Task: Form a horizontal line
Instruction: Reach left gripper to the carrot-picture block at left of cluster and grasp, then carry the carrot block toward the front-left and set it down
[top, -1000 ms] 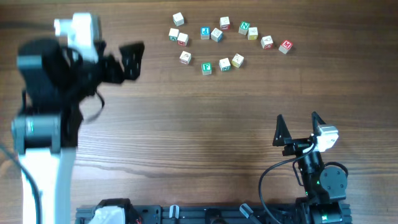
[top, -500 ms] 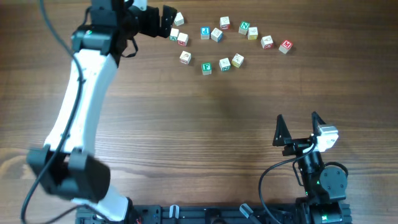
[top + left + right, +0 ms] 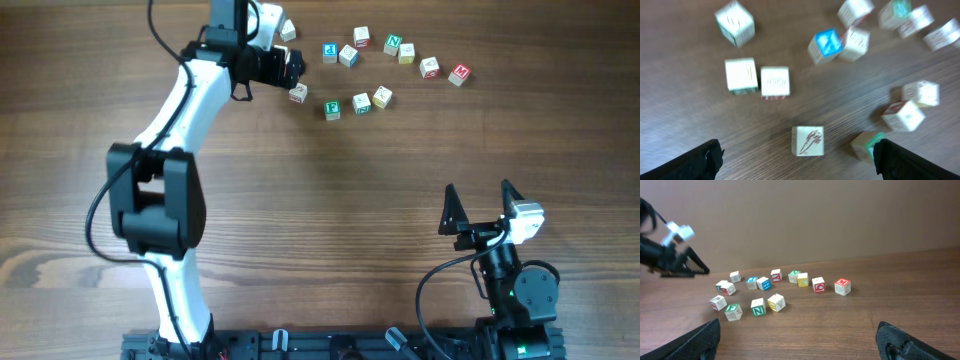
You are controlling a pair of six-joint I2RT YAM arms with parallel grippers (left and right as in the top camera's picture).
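Note:
Next, my left gripper will move down onto the pale wooden cube with the red drawing (image 3: 298, 93) (image 3: 808, 141), fingers astride it, because bare table on both its sides leaves them room.
No row of three cubes shows. In the left wrist view two pale cubes (image 3: 741, 76) (image 3: 775, 81) touch side to side, and a third pale cube with a red drawing (image 3: 808, 141) lies apart, nearer the jaws. My left gripper (image 3: 802, 162) is open and empty, hovering over these cubes; in the overhead view it (image 3: 288, 66) covers the touching pair, with the drawing cube (image 3: 298, 93) just beside it. Another pale cube (image 3: 287, 30) lies farther back. My right gripper (image 3: 478, 205) is open and empty, far from the cubes, near the front right.
More letter cubes are scattered along the far side: a blue-faced one (image 3: 330, 51), green-faced ones (image 3: 332, 109) (image 3: 393, 44), a yellow one (image 3: 406, 53), red-faced ones (image 3: 459, 74). The right wrist view shows the same cluster, with its green N cube (image 3: 758, 307).
The left arm has swung from the table's left side up and right to the cubes. Its gripper now hovers over the leftmost cubes. The right arm has not moved.

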